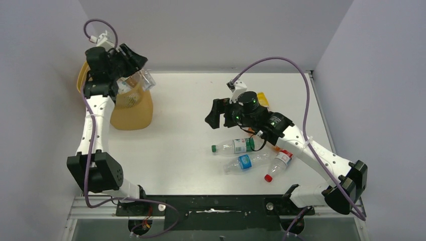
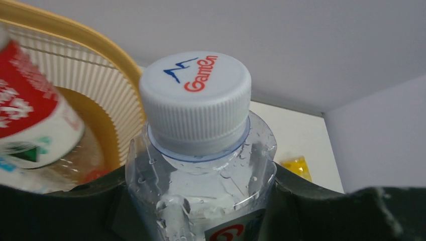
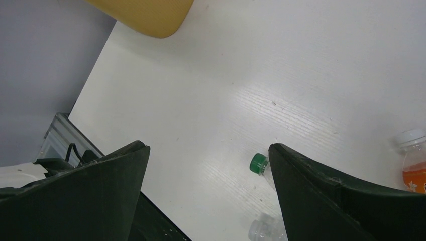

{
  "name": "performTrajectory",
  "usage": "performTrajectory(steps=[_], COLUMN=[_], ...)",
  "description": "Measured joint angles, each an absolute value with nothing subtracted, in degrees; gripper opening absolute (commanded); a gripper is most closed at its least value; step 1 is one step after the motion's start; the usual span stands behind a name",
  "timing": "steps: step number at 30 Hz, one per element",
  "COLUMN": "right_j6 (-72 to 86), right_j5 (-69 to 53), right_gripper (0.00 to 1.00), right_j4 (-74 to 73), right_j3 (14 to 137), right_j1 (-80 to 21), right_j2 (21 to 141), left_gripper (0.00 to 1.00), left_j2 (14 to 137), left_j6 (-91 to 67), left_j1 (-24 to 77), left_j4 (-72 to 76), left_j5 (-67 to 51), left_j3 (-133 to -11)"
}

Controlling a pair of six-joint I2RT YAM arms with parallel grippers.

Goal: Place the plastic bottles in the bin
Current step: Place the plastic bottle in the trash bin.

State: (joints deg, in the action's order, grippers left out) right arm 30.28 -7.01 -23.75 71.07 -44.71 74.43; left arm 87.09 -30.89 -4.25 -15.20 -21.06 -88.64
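The clear bottle hangs over the bin's rim, so I need to move my left gripper to the left in the top view next, over the bin's opening [image 1: 126, 86] [image 2: 93, 115], and let go there.
My left gripper [image 1: 131, 65] is shut on a clear plastic bottle [image 1: 141, 79] with a white cap [image 2: 195, 95], held above the yellow-orange bin [image 1: 131, 113]. In the left wrist view the gripper [image 2: 201, 206] clamps the bottle's shoulder, and a red-labelled bottle [image 2: 30, 115] lies inside the bin [image 2: 75, 35]. My right gripper [image 1: 213, 113] [image 3: 208, 146] hangs open and empty over the table. Nearer to me lie a green-capped bottle [image 1: 233, 146] [image 3: 259, 163], a blue-labelled bottle [image 1: 246, 162] and a red-capped bottle [image 1: 278, 164].
A yellow bottle [image 1: 263, 99] [image 2: 296, 166] lies behind the right arm, and an orange drink bottle [image 3: 414, 160] sits at the right edge of the right wrist view. Grey walls enclose the white table [image 1: 191, 100] on three sides.
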Motion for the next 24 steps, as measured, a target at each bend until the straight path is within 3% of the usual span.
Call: performTrajectory(steps=[14,18,24], right_j6=[30.7,30.9,31.0], right_j5=[-7.8,-8.1,-8.4], right_gripper=[0.94,0.94,0.94], right_j4=[-23.7,-23.7,-23.7], right_j3=[70.3,70.3,70.3], right_j1=[-44.7,-44.7,-44.7], right_j2=[76.4,77.4,77.8], left_gripper=[0.31,0.46,0.48], left_j2=[85.9,85.9,85.9], left_j6=[-33.6,-33.6,-32.3], left_j1=[-21.5,-21.9,-21.8], left_j4=[-15.3,-15.3,-15.3], left_j5=[-23.6,-23.7,-21.9], left_j3=[-94.5,-94.5,-94.1])
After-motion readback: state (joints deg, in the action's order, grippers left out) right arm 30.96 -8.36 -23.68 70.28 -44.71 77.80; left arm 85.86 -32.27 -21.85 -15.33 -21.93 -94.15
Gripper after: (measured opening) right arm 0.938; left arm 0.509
